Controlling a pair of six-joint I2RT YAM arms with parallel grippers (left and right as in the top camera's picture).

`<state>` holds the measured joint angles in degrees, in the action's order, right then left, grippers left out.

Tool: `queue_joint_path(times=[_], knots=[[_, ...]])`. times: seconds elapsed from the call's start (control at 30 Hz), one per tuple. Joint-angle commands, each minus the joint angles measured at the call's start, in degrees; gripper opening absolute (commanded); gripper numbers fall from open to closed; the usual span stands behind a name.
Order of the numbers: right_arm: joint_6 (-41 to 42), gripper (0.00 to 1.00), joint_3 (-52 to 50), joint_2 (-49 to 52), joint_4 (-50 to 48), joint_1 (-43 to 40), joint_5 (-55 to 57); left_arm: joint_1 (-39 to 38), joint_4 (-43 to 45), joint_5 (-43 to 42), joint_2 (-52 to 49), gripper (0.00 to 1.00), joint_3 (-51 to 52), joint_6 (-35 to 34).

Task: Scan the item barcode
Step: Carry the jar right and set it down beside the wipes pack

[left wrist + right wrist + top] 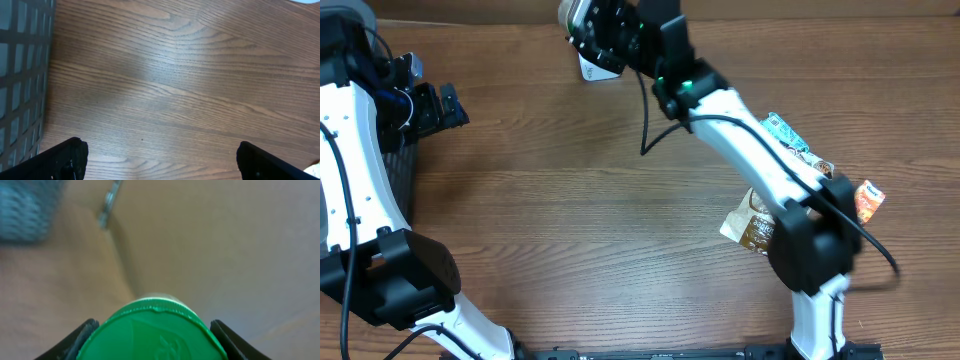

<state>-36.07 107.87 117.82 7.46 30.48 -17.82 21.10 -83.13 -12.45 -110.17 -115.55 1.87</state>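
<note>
The bare wood beside the brown packet has room to release the item, so I will lower my right gripper toward it, back and to the right in the overhead view.
The item is a white container with a green lid. My right gripper is shut on it, one black finger on each side of the lid. In the overhead view the right gripper holds it up at the far edge of the table, left of centre. No barcode shows in any view. Over at the left edge, my left gripper stands wide open and empty. Its wrist view shows the left gripper over bare wood.
A grey mesh basket sits at the table's left edge, beside the left arm. Three snack packets lie at the right: a teal one, a brown one and an orange one. A black cable hangs from the right arm.
</note>
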Motion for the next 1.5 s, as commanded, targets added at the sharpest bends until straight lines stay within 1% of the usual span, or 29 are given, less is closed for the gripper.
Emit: queue_joint_path(times=[0.0, 0.17, 0.2, 0.27, 0.4, 0.47, 0.5, 0.63, 0.67, 0.7, 0.73, 0.77, 1.0, 1.13, 1.47], knots=[[12.09, 0.49, 1.38, -4.72, 10.88, 0.26, -4.68, -0.13, 0.02, -0.7, 0.02, 0.99, -0.37, -0.17], [12.04, 0.51, 1.25, -5.6, 32.26, 0.17, -4.72, -0.13, 0.02, -0.7, 0.02, 1.0, -0.37, -0.15], [12.07, 0.53, 0.87, -5.31, 36.92, 0.0, -4.04, -0.13, 0.02, -0.7, 0.02, 1.0, -0.37, -0.15], [11.93, 0.56, 0.31, -4.66, 43.28, -0.31, -3.45, -0.13, 0.02, -0.7, 0.0, 1.0, -0.37, -0.17], [11.63, 0.56, -0.92, -2.69, 52.7, -1.62, -1.31, -0.13, 0.02, -0.7, 0.02, 1.0, -0.37, -0.15], [11.65, 0.55, -1.11, -1.66, 56.04, -2.43, 1.38, -0.13, 0.02, -0.7, 0.02, 0.99, -0.37, -0.17], [11.98, 0.53, -1.11, -0.9, 57.88, -3.5, 5.2, -0.13, 0.02, -0.7, 0.02, 1.0, -0.37, -0.17], [15.54, 0.55, -1.16, 0.85, 58.84, -6.69, 14.29, -0.13, 0.04, -0.7, 0.02, 1.0, -0.37, -0.17], [15.89, 0.57, -1.2, 1.16, 59.17, -7.39, 15.43, -0.13, 0.02, -0.7, 0.02, 0.99, -0.37, -0.17], [16.87, 0.58, -1.46, 1.66, 59.39, -8.41, 16.76, -0.13, 0.02, -0.7, 0.02, 1.0, -0.37, -0.17], [17.14, 0.93, -1.79, 1.92, 59.54, -9.31, 17.29, -0.13, 0.04, -0.7, 0.02, 0.99, -0.37, -0.15], [17.46, 1.0, -2.34, 2.12, 59.43, -10.23, 17.35, -0.13, 0.02, -0.7, 0.02, 1.0, -0.37, -0.15], [18.34, 1.0, -9.29, 2.23, 56.26, -16.7, 17.11, -0.13, 0.02, -0.7, 0.0, 1.0, -0.37, -0.17], [18.32, 1.0, -12.09, 2.23, 55.3, -18.88, 16.63, -0.13, 0.02, -0.7, 0.02, 1.0, -0.37, -0.17], [19.12, 1.0, -10.97, 2.08, 52.83, -19.61, 13.64, -0.13, 0.02, -0.7, 0.02, 0.99, -0.37, -0.17]])
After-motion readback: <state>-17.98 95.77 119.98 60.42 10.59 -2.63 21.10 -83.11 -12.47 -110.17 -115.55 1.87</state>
